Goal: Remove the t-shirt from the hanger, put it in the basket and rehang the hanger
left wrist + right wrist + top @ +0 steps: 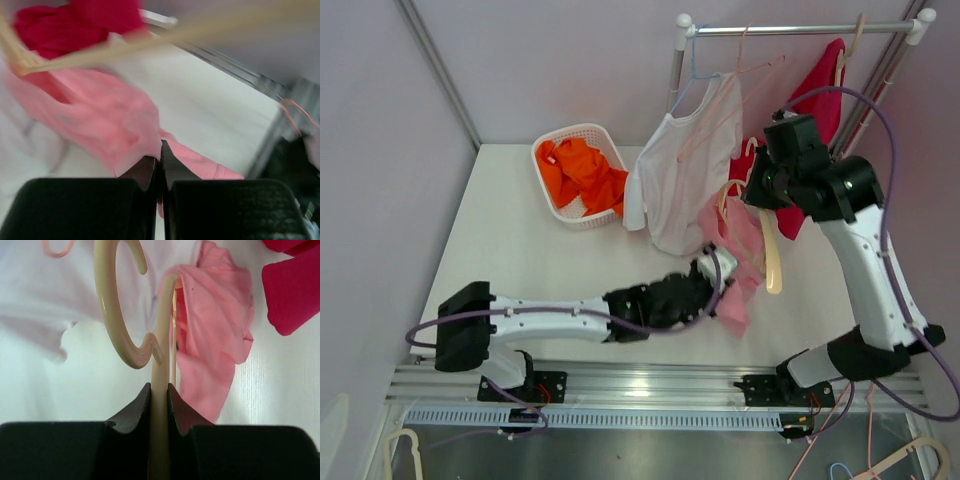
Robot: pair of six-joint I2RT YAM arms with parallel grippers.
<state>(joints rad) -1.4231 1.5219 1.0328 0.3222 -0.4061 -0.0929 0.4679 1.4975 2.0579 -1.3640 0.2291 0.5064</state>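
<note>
The free spot on the clothes bar lies above and outward, so I should raise the hanger outward with my right gripper, set its hook over the clothes bar's bare part (798, 31) and release.
A pink t-shirt (738, 262) hangs from a cream hanger (770, 250) above the table's middle right. My right gripper (760, 192) is shut on the hanger's bar (160, 390); the pink t-shirt (212, 340) droops off the hanger's left side. My left gripper (708, 268) is shut on the pink t-shirt's lower edge (135, 130), with cloth pinched between the jaws. The hanger (125, 45) crosses the top of the left wrist view, blurred.
A clothes rail (800, 30) at the back holds a white shirt (680, 170) and a red garment (815, 100) on hangers. A white basket (575, 175) with orange clothes stands at the back left. Spare hangers (910, 462) lie below the table's front edge.
</note>
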